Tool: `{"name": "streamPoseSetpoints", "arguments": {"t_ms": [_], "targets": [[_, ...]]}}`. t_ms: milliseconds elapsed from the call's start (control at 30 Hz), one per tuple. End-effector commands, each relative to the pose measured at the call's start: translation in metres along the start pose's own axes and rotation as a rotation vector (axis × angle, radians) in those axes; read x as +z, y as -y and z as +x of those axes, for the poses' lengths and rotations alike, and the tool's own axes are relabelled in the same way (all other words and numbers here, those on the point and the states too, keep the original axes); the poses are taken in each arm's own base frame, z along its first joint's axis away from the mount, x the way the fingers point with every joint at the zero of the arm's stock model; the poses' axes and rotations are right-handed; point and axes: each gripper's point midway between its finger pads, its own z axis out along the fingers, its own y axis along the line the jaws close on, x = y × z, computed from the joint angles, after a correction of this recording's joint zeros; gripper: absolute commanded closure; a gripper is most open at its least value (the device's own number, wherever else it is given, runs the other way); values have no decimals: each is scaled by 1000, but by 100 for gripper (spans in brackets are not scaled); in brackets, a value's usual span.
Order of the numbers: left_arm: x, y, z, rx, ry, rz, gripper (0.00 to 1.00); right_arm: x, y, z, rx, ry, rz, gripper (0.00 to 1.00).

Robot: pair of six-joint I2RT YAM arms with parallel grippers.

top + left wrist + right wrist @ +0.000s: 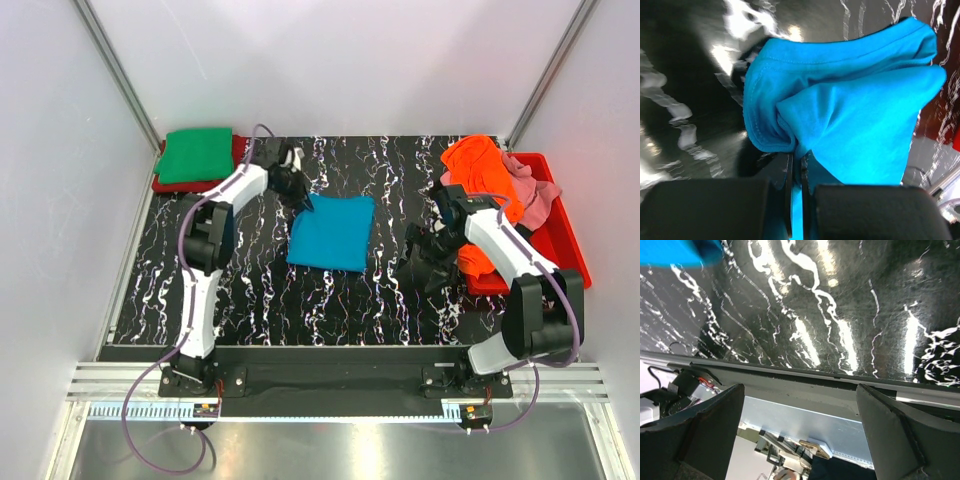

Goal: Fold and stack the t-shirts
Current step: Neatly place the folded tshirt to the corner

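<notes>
The left gripper rises, moves outward and to the left in the top view, and releases over the green t-shirt (196, 155) next, since folded shirts are stacked there.
A folded teal blue t-shirt (333, 232) hangs from my left gripper above the middle of the black marbled table (390, 300). My left gripper (292, 180) is at its far left corner, shut on a pinch of the teal cloth (850, 115); the cloth runs down between the jaws. A folded green t-shirt (196, 155) lies on a red one (240, 150) at the far left. Orange (478, 165) and pink (528, 190) t-shirts are heaped in the red bin (568, 235) at the right. My right gripper (432, 262) is open and empty, low beside the bin, with orange cloth near it.
The table's near edge and metal rail (805, 385) show in the right wrist view. White walls close in the table on three sides. The right arm's body stands at the bin's near side.
</notes>
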Motion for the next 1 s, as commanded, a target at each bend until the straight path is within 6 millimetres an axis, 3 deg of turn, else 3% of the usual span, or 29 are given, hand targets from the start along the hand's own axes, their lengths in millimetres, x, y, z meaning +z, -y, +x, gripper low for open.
{"name": "streamPoseSetpoints", "arguments": {"t_ms": [0,300,500,967], "targets": [[-88,7,-72,80,224,-43,100,-12,-10,6,-52,36,-65,0],[-174,-38,-126,18,413,-234,100,-19,-19,12,-96,65,-142,0],[-225,-31,-166,49,557,-224,100,-15,-23,11,-119,67,-175,0],[-309,-61,-203,189,727,-332,100,-9,-31,10,-141,64,-239,0]]}}
